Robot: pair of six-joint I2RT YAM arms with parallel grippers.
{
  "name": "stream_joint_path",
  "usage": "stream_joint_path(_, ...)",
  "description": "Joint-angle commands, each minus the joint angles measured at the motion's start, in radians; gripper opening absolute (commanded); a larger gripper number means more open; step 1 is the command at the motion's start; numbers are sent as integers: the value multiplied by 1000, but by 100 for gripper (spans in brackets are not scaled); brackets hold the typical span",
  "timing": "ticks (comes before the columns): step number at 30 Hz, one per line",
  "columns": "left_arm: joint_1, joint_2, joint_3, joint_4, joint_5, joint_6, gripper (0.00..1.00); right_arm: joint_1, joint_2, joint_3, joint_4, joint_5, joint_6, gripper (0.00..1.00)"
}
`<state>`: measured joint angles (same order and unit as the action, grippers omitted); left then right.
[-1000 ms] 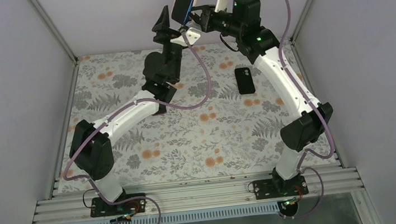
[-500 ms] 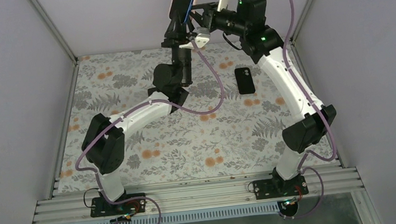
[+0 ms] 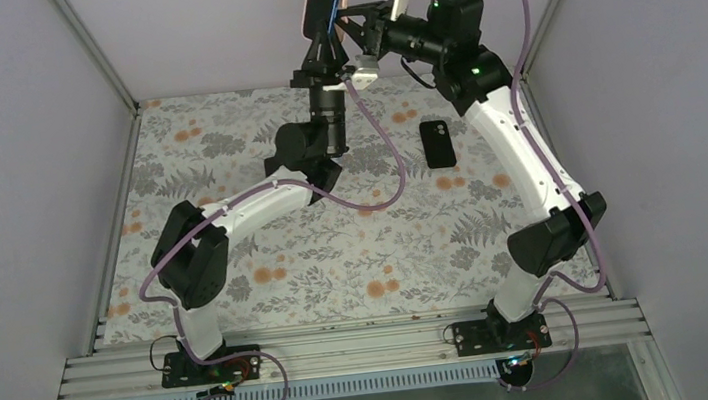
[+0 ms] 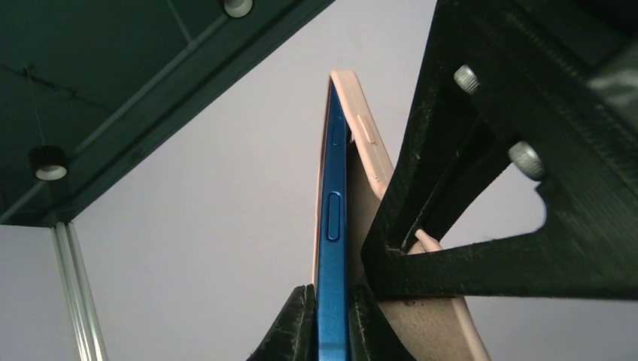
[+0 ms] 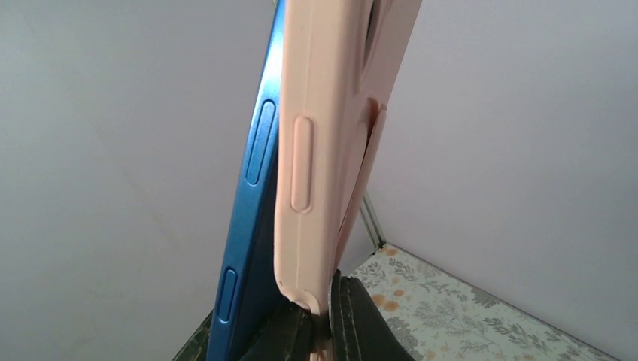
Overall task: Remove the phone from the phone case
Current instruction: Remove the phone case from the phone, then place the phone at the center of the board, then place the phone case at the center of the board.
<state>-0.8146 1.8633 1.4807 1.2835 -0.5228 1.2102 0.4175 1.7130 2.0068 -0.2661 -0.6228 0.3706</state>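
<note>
The flowered mat is bare there, so my left gripper should move down, back and to the left in the top view and release the blue phone [image 3: 319, 1] onto it.
A blue phone [image 3: 319, 1] stands on edge in the air over the table's back edge, its lower part peeled out of a pink phone case [image 4: 363, 135]. In the left wrist view my left gripper [image 4: 332, 320] is shut on the blue phone [image 4: 331, 241] at its lower end, coming up from below [image 3: 320, 51]. My right gripper [image 5: 329, 320] is shut on the lower edge of the pink case [image 5: 323, 113], beside the blue phone [image 5: 252, 203]. In the top view it reaches in from the right [image 3: 352, 25]. The gap between phone and case widens toward the bottom.
A black phone-shaped object [image 3: 438, 143] lies flat on the flowered mat [image 3: 336, 252] at the back right. Grey walls close in the left, back and right sides. The right gripper's black fingers [image 4: 481, 256] cross the left wrist view close to the case.
My left gripper, open beside the phone a second ago, has swung right under it and shut on its lower end. The right arm has lifted the case slightly.
</note>
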Motion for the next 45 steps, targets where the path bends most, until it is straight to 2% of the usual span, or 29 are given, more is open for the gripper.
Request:
stream_joint_path(1,19,-23,0,28,2,69,2,53,-42,-15,-145,67,-9,3)
stream_joint_path(11,-21,-159,-92,-115,-4,-14,2,50,-42,-37,-146,385,-105,3)
stream_joint_path(16,-28,-271,-102,-377,-19,-127,2,50,-25,-30,-157,591,-201,3)
stream_joint_path(18,-26,-308,-133,-426,-15,-122,2,50,-14,-42,-149,656,-244,3)
stream_joint_path(24,-10,-411,-318,-393,-16,4,2,44,10,-90,-111,774,-350,3)
stream_joint_path(27,18,-465,-426,-322,-17,108,2,20,38,-69,-166,737,-350,3)
stream_joint_path(32,133,-543,-561,-274,-45,201,2,-48,88,-25,-298,532,-306,3)
stream_joint_path(39,402,-633,-744,-279,-4,194,2,-152,190,-32,-445,181,-233,3)
stream_joint_path(45,574,-637,-879,-285,86,169,2,-191,276,-107,-463,20,-239,3)
